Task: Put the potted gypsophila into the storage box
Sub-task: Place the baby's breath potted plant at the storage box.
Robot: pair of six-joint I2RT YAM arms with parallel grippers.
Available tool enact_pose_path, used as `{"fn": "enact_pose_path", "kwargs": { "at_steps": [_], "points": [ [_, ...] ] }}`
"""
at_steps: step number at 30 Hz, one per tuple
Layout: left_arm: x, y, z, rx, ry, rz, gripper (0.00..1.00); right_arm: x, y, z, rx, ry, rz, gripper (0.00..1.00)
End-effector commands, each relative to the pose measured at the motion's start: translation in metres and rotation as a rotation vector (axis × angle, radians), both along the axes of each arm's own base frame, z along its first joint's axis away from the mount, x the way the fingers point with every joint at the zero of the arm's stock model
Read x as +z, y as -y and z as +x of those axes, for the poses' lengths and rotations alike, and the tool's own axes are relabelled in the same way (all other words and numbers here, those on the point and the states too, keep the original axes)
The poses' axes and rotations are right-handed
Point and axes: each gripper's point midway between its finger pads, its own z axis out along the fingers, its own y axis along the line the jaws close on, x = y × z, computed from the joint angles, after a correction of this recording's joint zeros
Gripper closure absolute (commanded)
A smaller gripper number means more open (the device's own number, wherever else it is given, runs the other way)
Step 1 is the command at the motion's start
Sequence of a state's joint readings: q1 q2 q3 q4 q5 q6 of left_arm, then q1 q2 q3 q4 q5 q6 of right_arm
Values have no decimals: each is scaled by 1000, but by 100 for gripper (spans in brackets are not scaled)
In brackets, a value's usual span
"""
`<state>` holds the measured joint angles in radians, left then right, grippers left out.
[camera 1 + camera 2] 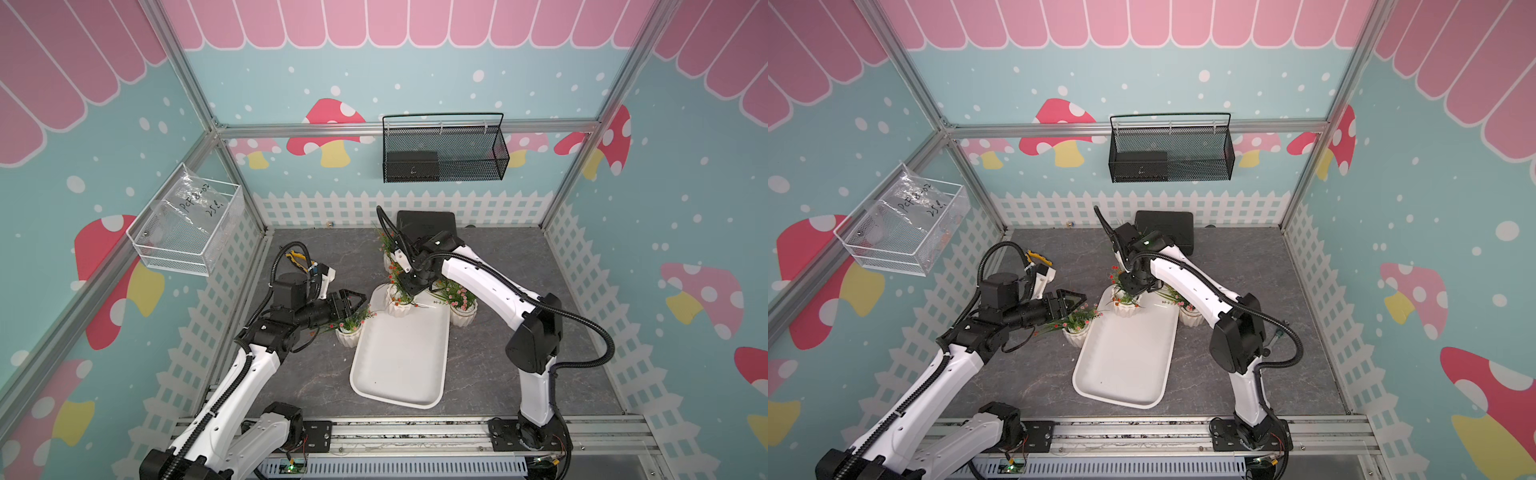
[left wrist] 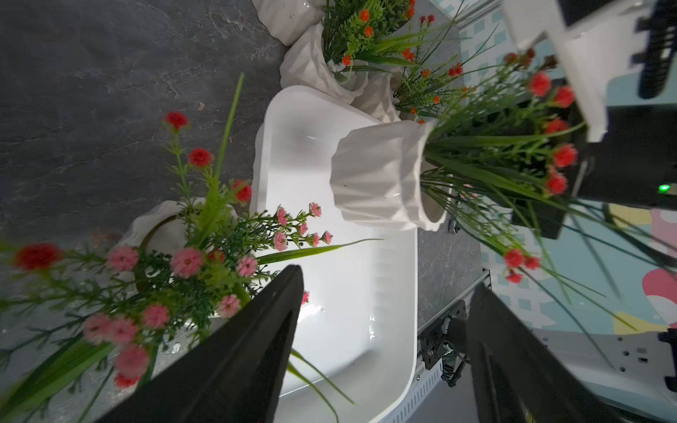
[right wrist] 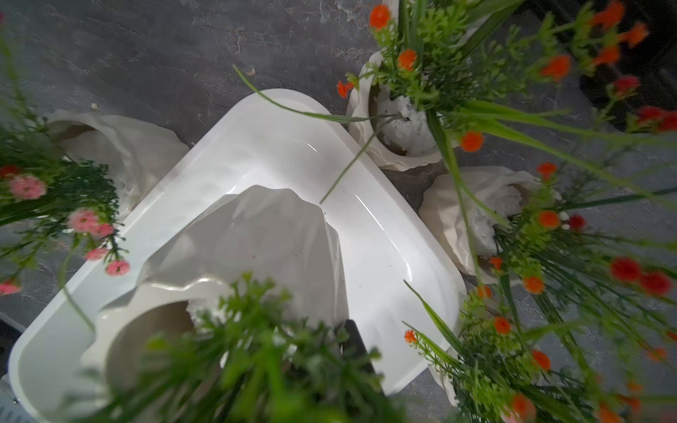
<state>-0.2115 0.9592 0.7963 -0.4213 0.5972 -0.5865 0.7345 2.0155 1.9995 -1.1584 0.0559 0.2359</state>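
The pot is hanging over the empty spot in the storage box. My right gripper next needs to move down toward the storage box's bottom at its far end (image 1: pixel 393 321) (image 3: pixel 282 169) and let go of the green sprigs there.
The storage box (image 1: pixel 400 370) (image 1: pixel 1124 365) is a shallow white tray lying mid-table. My right gripper (image 1: pixel 409 286) (image 1: pixel 1134 286) is shut on the green sprigs of a potted gypsophila (image 1: pixel 400 308) (image 1: pixel 1125 306), whose white ribbed pot (image 2: pixel 381 175) (image 3: pixel 256 249) hangs over the box's far end. Foliage hides most of that gripper (image 3: pixel 293 366) in the right wrist view. My left gripper (image 1: pixel 356 300) (image 1: pixel 1076 300) (image 2: pixel 388 280) is open and holds nothing. It hovers above a pink-flowered pot (image 1: pixel 348 332) (image 2: pixel 165 227) at the box's left edge.
Another pot (image 1: pixel 463 313) stands right of the box, and more (image 1: pixel 390 257) (image 3: pixel 399 128) cluster behind its far end. A black hard case (image 1: pixel 426 224) sits at the back. A black mesh basket (image 1: pixel 444 153) and a white wire basket (image 1: pixel 187 224) hang on the walls.
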Motion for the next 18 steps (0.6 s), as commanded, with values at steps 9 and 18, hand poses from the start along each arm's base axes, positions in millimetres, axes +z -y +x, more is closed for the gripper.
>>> {"fn": "enact_pose_path", "kwargs": {
  "at_steps": [9,18],
  "points": [
    [10,-8,3,-15,24,68,27,-17,-27,24,48,27,20,86],
    [6,-12,2,-7,22,92,27,-38,-38,32,64,18,25,85]
  ]
}}
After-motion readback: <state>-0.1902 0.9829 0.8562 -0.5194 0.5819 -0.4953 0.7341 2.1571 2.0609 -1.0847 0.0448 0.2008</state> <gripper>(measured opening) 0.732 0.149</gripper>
